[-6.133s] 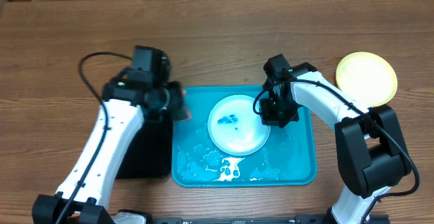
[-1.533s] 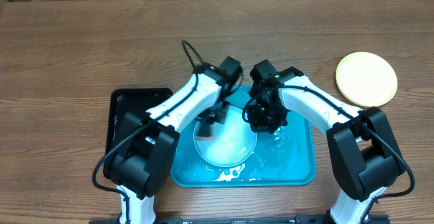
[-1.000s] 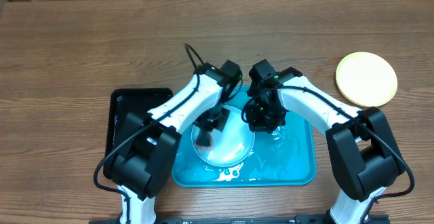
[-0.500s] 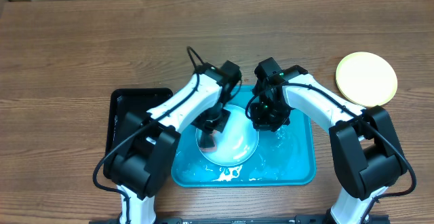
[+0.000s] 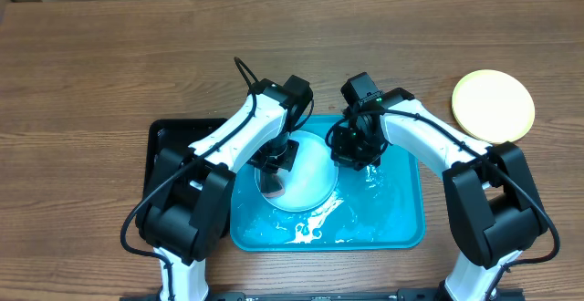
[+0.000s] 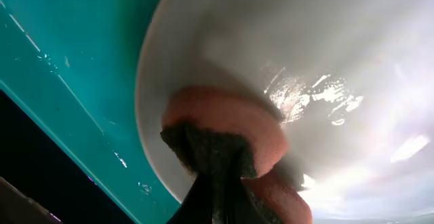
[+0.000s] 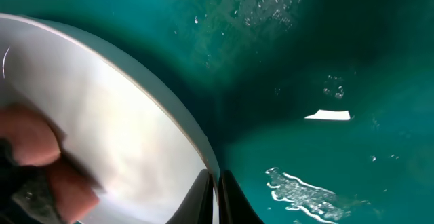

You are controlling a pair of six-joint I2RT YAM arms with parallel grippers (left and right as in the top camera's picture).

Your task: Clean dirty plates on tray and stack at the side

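The plate looks clean, so the robot's left gripper should lift from it to the left in the overhead view and lower the sponge into the black tray (image 5: 178,134) (image 6: 44,166).
A light blue plate (image 5: 308,175) with a whitish centre is tilted up on the blue tray (image 5: 383,228). My right gripper (image 5: 351,150) is shut on the plate's right rim; the wrist view shows both fingers (image 7: 215,195) pinching the rim (image 7: 169,108). My left gripper (image 5: 276,171) is shut on a pinkish-orange sponge with a dark scouring side (image 6: 224,132) and presses it on the plate's face (image 6: 325,41). A pale yellow-green plate (image 5: 493,106) lies on the table at the far right. No third plate shows.
A black rectangular tray (image 5: 164,155) sits left of the blue tray, partly under my left arm. White suds streak the blue tray floor (image 5: 315,223) and show in the right wrist view (image 7: 305,190). Bare wooden table lies behind both arms.
Six seconds ago the plate had blue smudges and my left arm was over the black tray. Since then the left gripper has rubbed the sponge across the plate, lately moving left; the plate face looks clean.
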